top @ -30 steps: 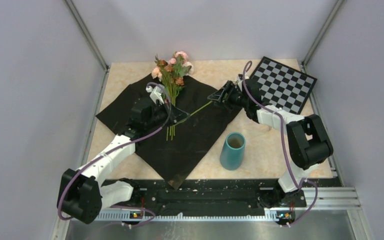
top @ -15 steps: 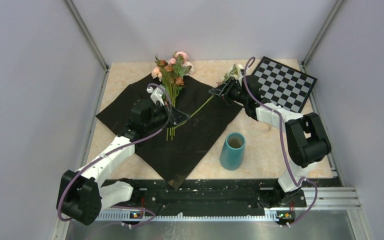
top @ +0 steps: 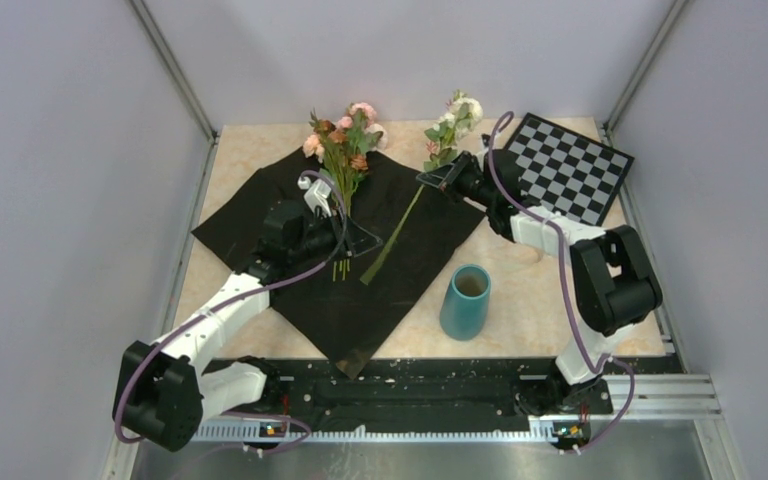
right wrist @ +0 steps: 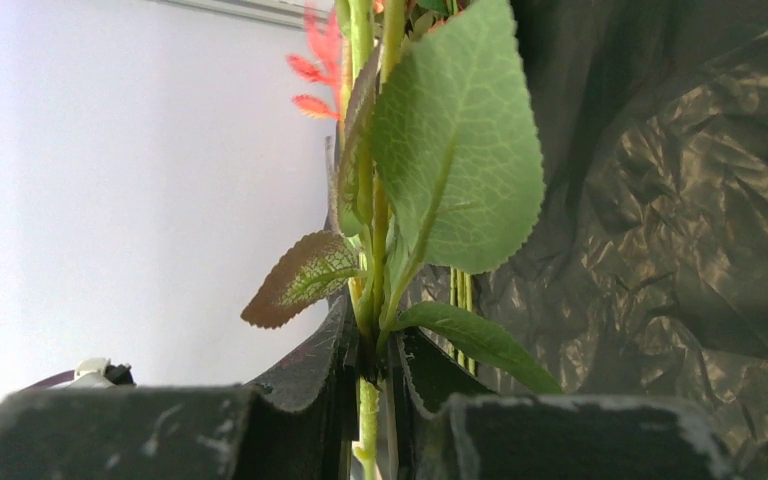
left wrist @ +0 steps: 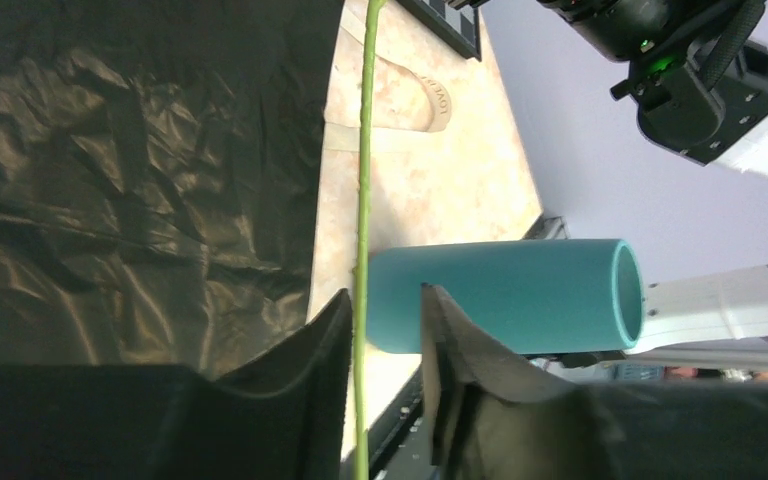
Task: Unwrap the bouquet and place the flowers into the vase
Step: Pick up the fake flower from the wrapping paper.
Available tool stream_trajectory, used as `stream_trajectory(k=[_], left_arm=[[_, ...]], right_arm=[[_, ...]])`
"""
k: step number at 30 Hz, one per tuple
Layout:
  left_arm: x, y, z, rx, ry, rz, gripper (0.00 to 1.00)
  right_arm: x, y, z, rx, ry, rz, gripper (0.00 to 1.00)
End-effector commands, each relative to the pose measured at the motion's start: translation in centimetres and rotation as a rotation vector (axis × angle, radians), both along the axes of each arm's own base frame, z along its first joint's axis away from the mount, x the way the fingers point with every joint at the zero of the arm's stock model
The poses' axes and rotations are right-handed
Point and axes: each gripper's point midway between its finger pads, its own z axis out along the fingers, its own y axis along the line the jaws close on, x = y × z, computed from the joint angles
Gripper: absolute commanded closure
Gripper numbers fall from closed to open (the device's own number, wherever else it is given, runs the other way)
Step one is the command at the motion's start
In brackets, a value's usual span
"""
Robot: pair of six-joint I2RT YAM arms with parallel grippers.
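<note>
The robot's right gripper next needs to lift back over the teal vase's opening (top: 471, 282) while tilting the flower's stem upright, then lower the flower and let it go, since the vase stands back from the gripper.
A single cream flower (top: 457, 112) with a long green stem (top: 395, 232) is lifted at its head end, and my right gripper (top: 441, 178) is shut on the stem just below the leaves (right wrist: 455, 150). The stem's lower end trails over the black paper (top: 400, 270). That stem (left wrist: 363, 200) runs loosely between the parted fingers of my open left gripper (left wrist: 385, 310), close to the left finger. The other flowers (top: 345, 140) of the unwrapped bouquet lie at the paper's far edge. The teal vase (top: 465, 300) stands upright to the right of the paper.
A black-and-white checkerboard (top: 565, 165) lies at the far right behind the right arm. The opened black paper (top: 260, 210) covers the middle and left of the beige tabletop (top: 525, 310). Grey walls enclose the table on three sides.
My right gripper has shut on the stem and raised the cream flower head up and back, swinging the stem steeper. My left gripper has opened off the stem.
</note>
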Motion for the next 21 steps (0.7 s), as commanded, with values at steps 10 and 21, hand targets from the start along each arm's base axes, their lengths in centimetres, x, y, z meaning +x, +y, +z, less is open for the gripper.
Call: stream_trajectory(k=[10,21], left_arm=[[1.9,2.8,4.3,0.182,-0.142,0.055,0.01],[7.1,18.5,4.8,0.286,-0.010,0.423,0.01]], right_arm=[[-4.5,-1.6,16.0,-0.025,-0.504,0.048,1.00],[-11.9,-6.5,24.5,-0.449,-0.866,0.091,1.00]])
